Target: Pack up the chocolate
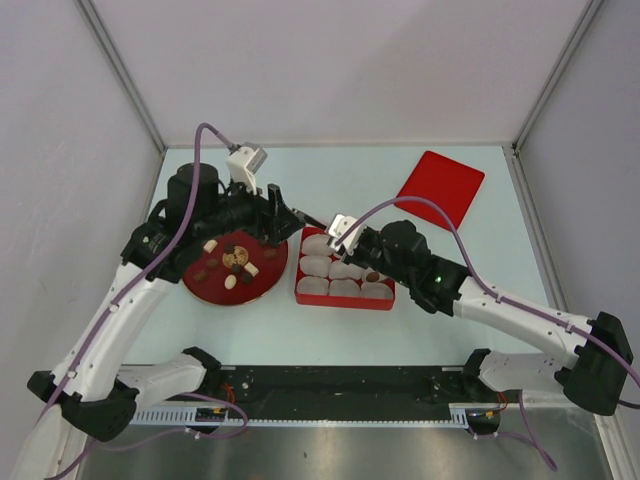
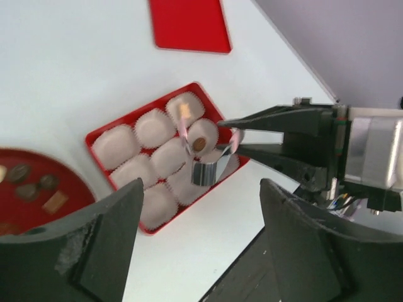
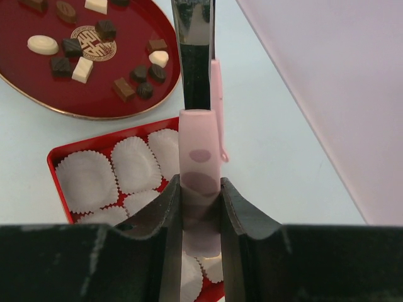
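The metal end of the tongs sticks out bare to the right of my left gripper in the top view, so my left gripper needs to move to that side next, around that end.
Several dark and cream chocolate pieces (image 3: 104, 28) lie on a round red plate (image 3: 38, 82), also seen from above as chocolate (image 1: 232, 262). One brown chocolate (image 2: 200, 143) sits in a white paper cup inside the red box (image 2: 94, 135). My right gripper (image 3: 200, 182) is shut on the pink tip of metal tongs (image 3: 199, 145), held over the box (image 1: 345, 300). My left gripper (image 2: 201, 233) stands open and empty above the table beside the box; from above the left gripper (image 1: 288, 215) is between plate and box, close to the right gripper (image 1: 345, 240).
The other white paper cups (image 3: 85, 179) in the box look empty, except for one that holds a cream chocolate. A flat red lid (image 1: 440, 185) lies at the back right of the table. Grey walls close in the table on three sides.
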You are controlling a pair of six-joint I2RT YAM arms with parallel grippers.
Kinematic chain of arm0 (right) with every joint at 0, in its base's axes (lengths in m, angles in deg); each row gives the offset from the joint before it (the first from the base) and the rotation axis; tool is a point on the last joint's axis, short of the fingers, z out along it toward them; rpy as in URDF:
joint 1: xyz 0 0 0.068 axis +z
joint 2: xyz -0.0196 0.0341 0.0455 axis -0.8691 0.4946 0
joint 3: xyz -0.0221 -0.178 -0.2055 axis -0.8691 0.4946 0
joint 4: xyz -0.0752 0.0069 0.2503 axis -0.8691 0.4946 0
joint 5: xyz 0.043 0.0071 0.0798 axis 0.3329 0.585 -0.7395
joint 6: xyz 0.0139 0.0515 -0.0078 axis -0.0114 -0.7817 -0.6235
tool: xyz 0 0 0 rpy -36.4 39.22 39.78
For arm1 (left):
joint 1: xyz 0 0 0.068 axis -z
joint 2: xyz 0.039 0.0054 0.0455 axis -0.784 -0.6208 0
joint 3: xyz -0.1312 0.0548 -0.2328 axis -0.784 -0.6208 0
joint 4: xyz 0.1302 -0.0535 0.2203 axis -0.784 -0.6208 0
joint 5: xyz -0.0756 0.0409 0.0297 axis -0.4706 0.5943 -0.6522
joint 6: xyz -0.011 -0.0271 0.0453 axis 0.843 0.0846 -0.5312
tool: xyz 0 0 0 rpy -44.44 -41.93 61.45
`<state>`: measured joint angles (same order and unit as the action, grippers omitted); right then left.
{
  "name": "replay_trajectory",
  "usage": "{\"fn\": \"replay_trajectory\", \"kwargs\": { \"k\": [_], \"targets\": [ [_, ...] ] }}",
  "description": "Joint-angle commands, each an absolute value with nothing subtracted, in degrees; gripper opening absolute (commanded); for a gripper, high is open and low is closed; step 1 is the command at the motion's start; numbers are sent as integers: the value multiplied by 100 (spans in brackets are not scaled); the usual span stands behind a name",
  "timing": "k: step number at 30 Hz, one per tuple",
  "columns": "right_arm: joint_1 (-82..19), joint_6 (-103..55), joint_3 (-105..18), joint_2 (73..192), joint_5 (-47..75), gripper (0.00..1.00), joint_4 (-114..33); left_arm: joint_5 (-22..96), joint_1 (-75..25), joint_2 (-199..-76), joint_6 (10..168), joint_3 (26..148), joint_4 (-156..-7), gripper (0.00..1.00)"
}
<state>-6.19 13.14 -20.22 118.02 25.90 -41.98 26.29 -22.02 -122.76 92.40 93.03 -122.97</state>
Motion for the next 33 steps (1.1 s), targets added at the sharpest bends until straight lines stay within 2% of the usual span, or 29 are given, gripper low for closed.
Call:
{"fn": "replay_trajectory", "kwargs": {
  "k": [1, 11, 18, 33],
  "targets": [
    [-473, 1612, -2281, 11599, 2872, 0, -4182, 3136, -2236, -12577, 8639, 10080, -13323, 83],
    [63, 2490, -2299, 11749, 3794, 0, -4173, 2583, -2201, -13676, 7953, 11144, -14554, 84],
    [424, 3167, -2299, 11854, 4427, 0, -4252, 2451, -1832, -14142, 7426, 11610, -15127, 83],
    [591, 3397, -2290, 11784, 4674, 0, -4402, 2293, -1313, -14344, 6863, 11435, -15400, 75]
  ]
}}
